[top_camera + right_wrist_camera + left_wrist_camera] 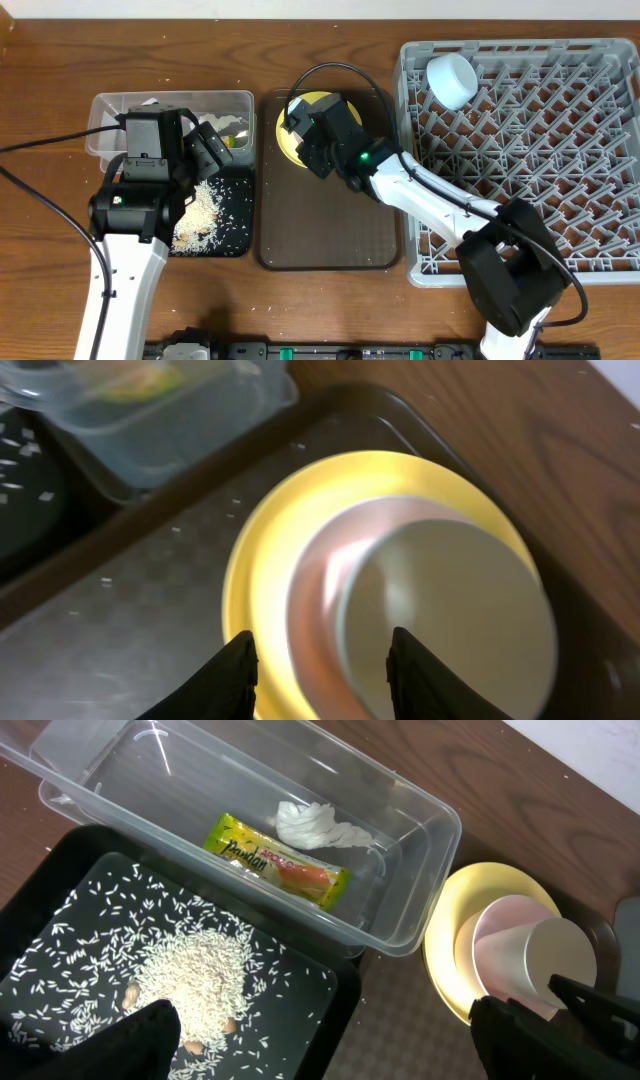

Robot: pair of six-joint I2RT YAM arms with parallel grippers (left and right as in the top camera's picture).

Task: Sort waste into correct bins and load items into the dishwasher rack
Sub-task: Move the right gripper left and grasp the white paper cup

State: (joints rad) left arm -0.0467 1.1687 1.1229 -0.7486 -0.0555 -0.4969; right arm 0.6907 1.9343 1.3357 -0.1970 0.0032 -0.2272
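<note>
My right gripper should go down slightly next and close its fingers on the white cup's rim (343, 648), because the rim is just below it, between its open fingers.
A yellow plate (260, 580) sits on the far end of the brown tray (330, 225), mostly hidden by my right arm in the overhead view (283, 135). A pinkish bowl (315, 590) with a white cup lying in it is on the plate. My right gripper (325, 675) is open just above them, its fingers straddling the left rims of the pinkish bowl and the cup in it. My left gripper (330, 1055) is open and empty above the black tray (60, 880), which holds rice (190, 970). The clear tub (420, 870) holds the wrapper (275, 865) and tissue (320, 825). A white cup (452, 80) lies in the grey rack (520, 170). No chopsticks show.
The tub (105, 110) stands behind the black tray (235, 235), both left of the brown tray, and the rack stands right of it. A few stray rice grains lie on the brown tray. Cables run from both arms over the wooden table.
</note>
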